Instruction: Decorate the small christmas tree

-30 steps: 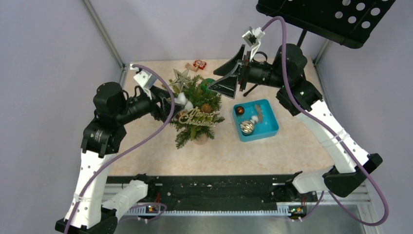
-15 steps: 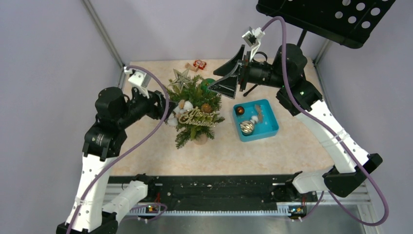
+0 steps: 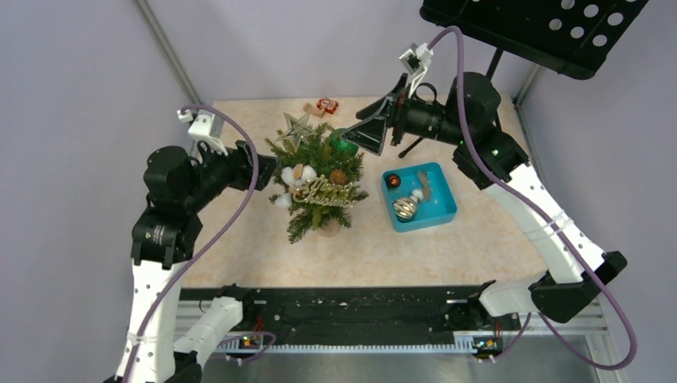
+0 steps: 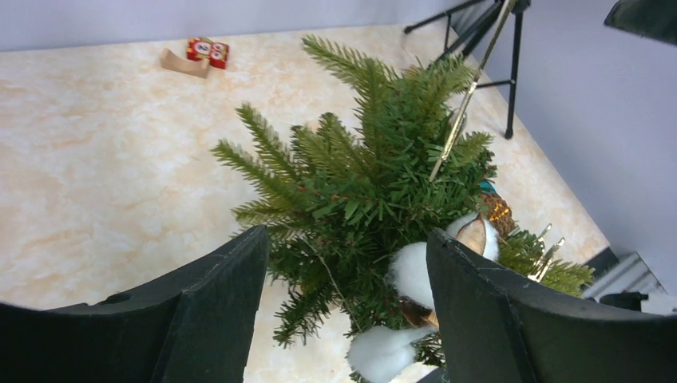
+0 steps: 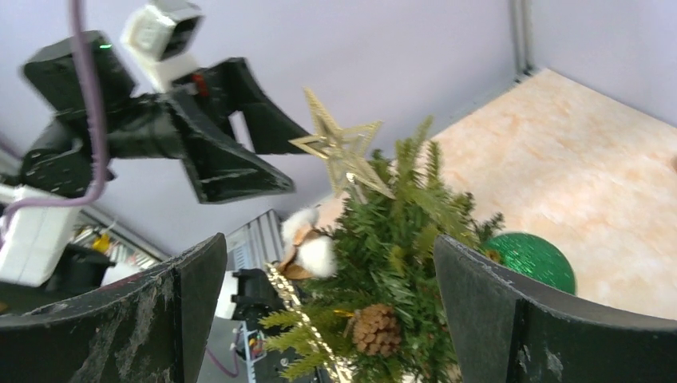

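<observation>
My right gripper swings away from the tree [image 3: 319, 182] next, tips downward, then lowers onto the middle of the burlap bow.
The small christmas tree [image 3: 319, 182] stands mid-table with a gold star [image 3: 297, 128] on top. It carries white cotton ornaments [image 3: 299, 173], a pine cone [image 3: 338, 176], a gold "Merry Christmas" sign [image 3: 323, 192] and a green glitter ball [image 3: 343, 144]. My left gripper [image 3: 270, 169] is open and empty just left of the tree. In the left wrist view its jaws [image 4: 347, 235] frame the tree [image 4: 375, 183] and the cotton [image 4: 411, 271]. My right gripper [image 3: 359, 132] is open and empty, above and right of the tree. The right wrist view shows the gripper [image 5: 329, 241], the star [image 5: 343, 152] and the green ball [image 5: 531, 259].
A blue tray [image 3: 441, 209] right of the tree holds a silver ball [image 3: 405, 208], a small dark red ball [image 3: 393, 181] and another piece. A small red box [image 3: 326, 104] lies at the table's back. A black music stand [image 3: 543, 32] rises at the back right.
My left gripper has drawn back to the left, away from the tree, and the white cotton ornament it was at now stays on the branches. My right gripper has turned slightly.
</observation>
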You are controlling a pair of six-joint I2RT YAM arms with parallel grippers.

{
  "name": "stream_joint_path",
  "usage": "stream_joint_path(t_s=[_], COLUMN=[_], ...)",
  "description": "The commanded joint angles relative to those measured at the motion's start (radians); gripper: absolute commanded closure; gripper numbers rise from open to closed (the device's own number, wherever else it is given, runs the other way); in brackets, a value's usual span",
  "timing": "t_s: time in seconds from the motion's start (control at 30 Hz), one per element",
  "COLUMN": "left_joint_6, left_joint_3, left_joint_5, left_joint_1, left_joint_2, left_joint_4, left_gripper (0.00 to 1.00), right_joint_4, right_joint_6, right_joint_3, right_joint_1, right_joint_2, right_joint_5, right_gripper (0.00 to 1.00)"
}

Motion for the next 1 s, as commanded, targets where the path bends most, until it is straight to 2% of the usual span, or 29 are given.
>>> stream_joint_path(t_s=[0.0, 0.13, 0.27, 0.47, 0.67, 0.77, 0.97], left_joint_6=[-0.021, 0.015, 0.028, -0.024, -0.03, -0.059, -0.087], left_joint_3=[0.035, 0.076, 0.07, -0.106, -0.297, -0.392, -0.527], left_joint_5=[-0.024, -0.033, -0.101, -0.209, -0.287, -0.289, -0.271], left_joint_1=[0.05, 0.068, 0.077, 0.134, 0.227, 0.253, 0.278], left_joint_2=[-0.04, -0.046, -0.053, -0.113, -0.164, -0.181, -0.185], left_joint_4=[0.072, 0.049, 0.01, 0.006, 0.023, 0.041, 0.081], left_gripper=[0.23, 0.21, 0.21, 0.21, 0.21, 0.21, 0.22], right_joint_4=[-0.065, -0.09, -0.178, -0.321, -0.391, -0.399, -0.349], right_joint_6=[0.016, 0.076, 0.047, -0.042, -0.095, -0.116, -0.159], right_joint_3=[0.004, -0.057, -0.135, -0.247, -0.365, -0.406, -0.451], right_joint_1=[-0.043, -0.142, -0.209, -0.235, -0.236, -0.235, -0.246], right_joint_2=[-0.018, -0.068, -0.11, -0.129, -0.097, -0.047, 0.088], right_joint_5=[0.165, 0.178, 0.249, 0.444, 0.659, 0.749, 0.869], right_gripper=[0.02, 0.02, 0.01, 0.01, 0.04, 0.12, 0.37])
